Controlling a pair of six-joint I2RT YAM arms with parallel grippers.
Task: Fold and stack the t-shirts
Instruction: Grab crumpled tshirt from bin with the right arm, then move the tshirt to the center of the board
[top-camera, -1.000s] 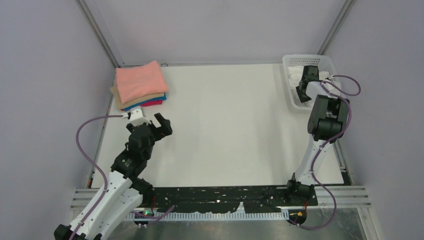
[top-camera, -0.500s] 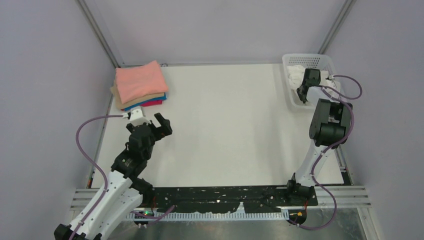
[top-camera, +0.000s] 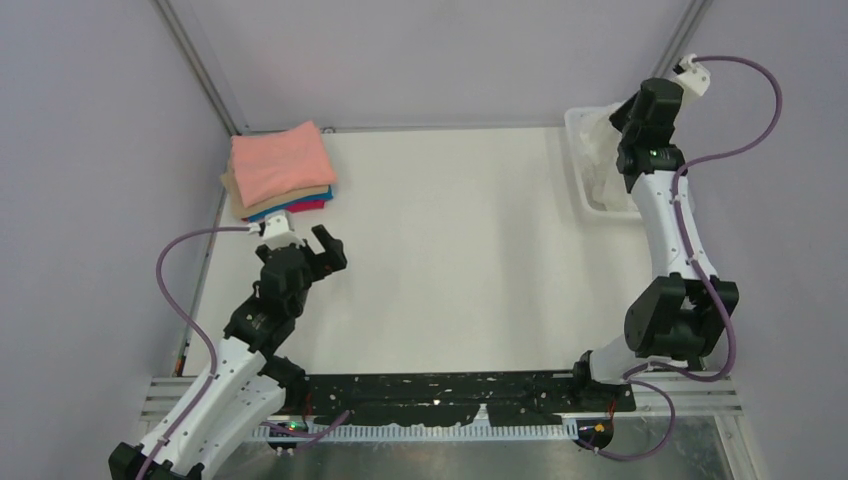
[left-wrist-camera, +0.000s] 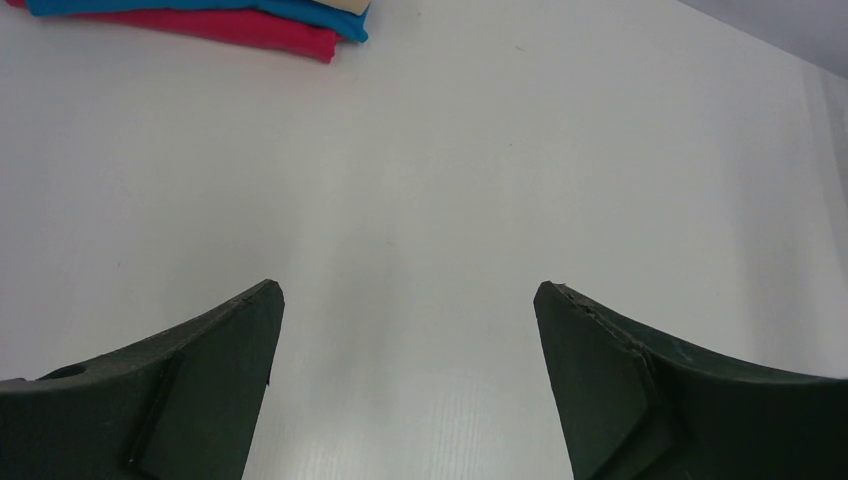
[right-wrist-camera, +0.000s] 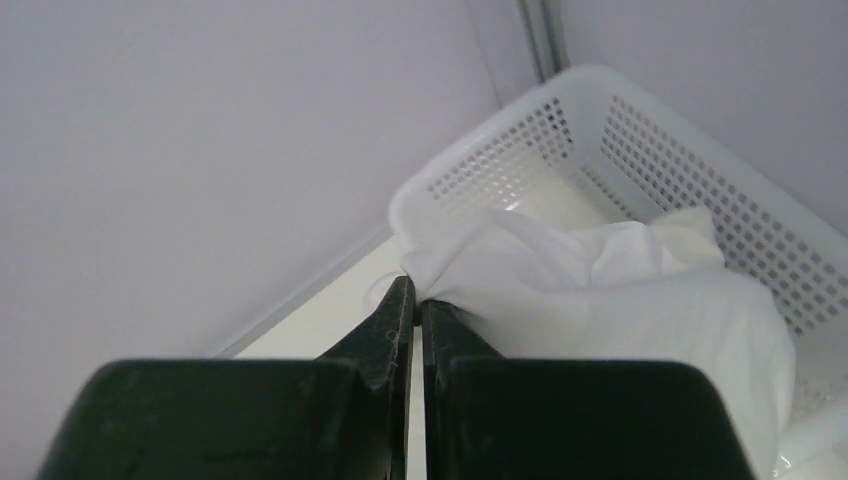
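Observation:
My right gripper swings up and left in the top view next, then down, to release the t-shirt on the bare middle tabletop, clear for folding.
My right gripper (right-wrist-camera: 417, 290) is shut on a pinch of the white t-shirt (right-wrist-camera: 620, 290), which hangs from its tips over the basket (right-wrist-camera: 520, 160). In the top view this gripper (top-camera: 620, 125) is raised above the basket (top-camera: 581, 180) at the back right, with the white t-shirt (top-camera: 601, 150) bunched below it. Its chest print does not show. The folded t-shirts (top-camera: 280, 165) lie stacked at the back left, salmon-pink on top. The stack's magenta (left-wrist-camera: 250, 28) and blue (left-wrist-camera: 310, 10) edges show in the left wrist view. My left gripper (top-camera: 300, 240) (left-wrist-camera: 408, 290) hovers open over bare table.
The white perforated basket stands in the back right corner against the wall. Grey walls and metal frame posts (top-camera: 195, 60) close in the table on three sides. The arm bases sit on a black rail (top-camera: 450, 385) at the near edge.
My right gripper has shut on the white t-shirt inside the basket, and the arm has risen high, pulling the cloth up. The left arm has hardly moved.

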